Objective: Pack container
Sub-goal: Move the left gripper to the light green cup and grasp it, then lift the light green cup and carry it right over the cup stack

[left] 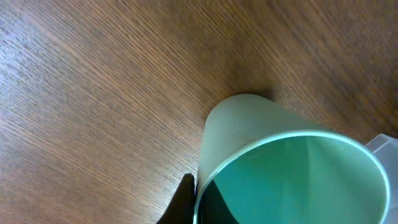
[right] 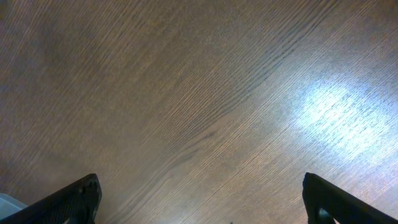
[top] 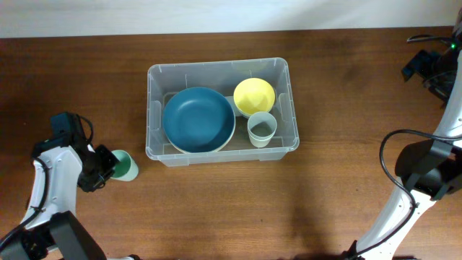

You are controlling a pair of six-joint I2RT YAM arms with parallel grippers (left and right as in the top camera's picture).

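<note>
Next, my left gripper needs to bring the green cup up, toward the right in the overhead view, then down to release it inside the pale cup's opening (top: 261, 126), which stands empty.
The clear plastic container (top: 155, 76) stands at the table's middle. It holds a blue bowl (top: 198, 119), a yellow bowl (top: 254, 96) and a pale cup (top: 261, 130). A green cup (top: 126, 165) is on the table left of the container's front left corner. My left gripper (top: 107, 167) is shut on the cup's rim. In the left wrist view one finger (left: 198, 190) lies outside the green cup's (left: 249, 130) wall and one inside. My right gripper (top: 427, 66) is open and empty at the far right, over bare wood (right: 199, 190).
The container's corner (left: 385, 144) shows at the right edge of the left wrist view, close to the cup. The right arm's cable (top: 393, 155) loops over the table at the right. The wooden table (top: 346, 87) surrounds the container.
</note>
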